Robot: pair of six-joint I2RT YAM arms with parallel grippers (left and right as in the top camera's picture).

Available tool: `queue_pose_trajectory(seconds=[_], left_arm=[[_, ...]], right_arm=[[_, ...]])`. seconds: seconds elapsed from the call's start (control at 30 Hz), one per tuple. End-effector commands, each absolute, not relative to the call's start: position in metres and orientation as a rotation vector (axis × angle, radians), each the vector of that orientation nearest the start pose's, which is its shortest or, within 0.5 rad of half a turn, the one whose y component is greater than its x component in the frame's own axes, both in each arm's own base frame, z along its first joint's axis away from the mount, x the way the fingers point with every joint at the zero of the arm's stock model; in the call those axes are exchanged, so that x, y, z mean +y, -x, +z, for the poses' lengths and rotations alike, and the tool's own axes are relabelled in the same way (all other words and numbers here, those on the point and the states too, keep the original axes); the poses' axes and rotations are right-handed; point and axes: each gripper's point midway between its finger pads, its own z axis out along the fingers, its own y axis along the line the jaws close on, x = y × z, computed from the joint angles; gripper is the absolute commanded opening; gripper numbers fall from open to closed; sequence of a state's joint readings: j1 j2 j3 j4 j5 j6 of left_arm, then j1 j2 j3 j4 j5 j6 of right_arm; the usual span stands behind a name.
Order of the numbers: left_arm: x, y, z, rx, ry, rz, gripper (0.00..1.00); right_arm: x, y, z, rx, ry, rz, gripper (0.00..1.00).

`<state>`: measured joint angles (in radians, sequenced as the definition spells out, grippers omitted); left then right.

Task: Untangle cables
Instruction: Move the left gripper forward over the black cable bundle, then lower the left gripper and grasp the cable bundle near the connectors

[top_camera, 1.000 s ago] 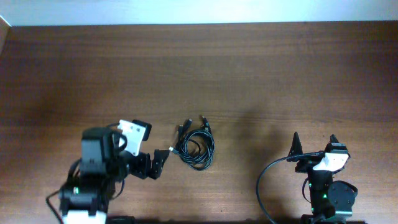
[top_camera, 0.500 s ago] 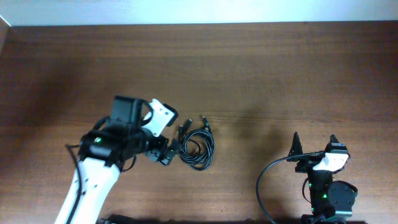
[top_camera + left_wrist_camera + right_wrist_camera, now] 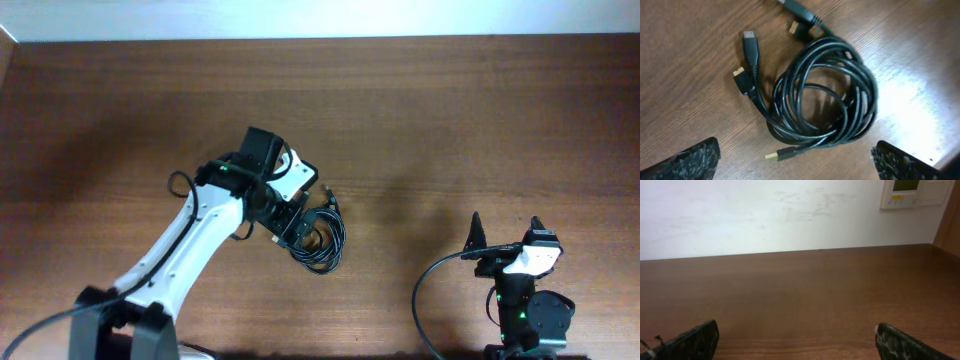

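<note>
Next I will lower my left gripper onto the bundle's edge, beside the paired plug ends sticking out.
The cables point(image 3: 326, 238) are thin black cords coiled together in one bundle on the brown table, just below the table's middle. In the left wrist view the cables point(image 3: 827, 95) fill the frame, with several plug ends sticking out at the left, top and bottom. My left gripper point(image 3: 296, 226) hovers over the left side of the bundle; its fingers point(image 3: 795, 162) are wide open and empty. My right gripper point(image 3: 505, 234) is open and empty at the front right, far from the cables; it also shows in the right wrist view point(image 3: 795, 342).
A thick black cord point(image 3: 432, 285) runs from the right arm to the front edge. A white wall point(image 3: 765, 215) stands beyond the far table edge, with a wall panel point(image 3: 910, 192) at the upper right.
My left arm has swung forward and to the right, from the front left to above the cable bundle. The cables and the right arm have not moved.
</note>
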<state>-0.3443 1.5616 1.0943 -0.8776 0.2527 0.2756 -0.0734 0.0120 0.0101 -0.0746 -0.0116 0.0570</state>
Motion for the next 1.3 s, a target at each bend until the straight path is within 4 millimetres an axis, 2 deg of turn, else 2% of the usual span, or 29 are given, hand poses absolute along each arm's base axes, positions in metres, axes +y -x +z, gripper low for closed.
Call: queue_pose_trajectory(seconds=[0.0,0.17,0.47,0.63,0.73,0.97,1.27], left_arm=[[-0.148,-0.291,0.076,2.785,-0.903,-0.364,0.99],[-0.153,-0.299,0.058,2.801,-0.910,-0.365,0.99],[-0.160,-0.304,0.037,2.815,-0.933,-0.368,0.99],[-0.150,-0.311,0.023,2.917,-0.693,-0.284,0.99],[-0.152,-0.315,0.018,2.939,-0.587,-0.291,0.99],[-0.156,-0.325,0.018,2.905,-0.569,-0.301,0.99],[-0.158,-0.326,0.018,2.903,-0.543,-0.317,0.99]], right_arm=[[-0.019,-0.245,0.154,1.650,-0.120,-0.007,0.99],[-0.019,-0.245,0.154,1.650,-0.119,-0.006,0.99],[-0.019,-0.245,0.154,1.651,-0.119,-0.006,0.99],[-0.019,-0.245,0.154,1.651,-0.119,-0.006,0.99],[-0.019,-0.245,0.154,1.650,-0.119,-0.006,0.99],[-0.019,-0.245,0.154,1.651,-0.120,-0.007,0.99],[-0.019,-0.245,0.154,1.650,-0.120,-0.007,0.99]])
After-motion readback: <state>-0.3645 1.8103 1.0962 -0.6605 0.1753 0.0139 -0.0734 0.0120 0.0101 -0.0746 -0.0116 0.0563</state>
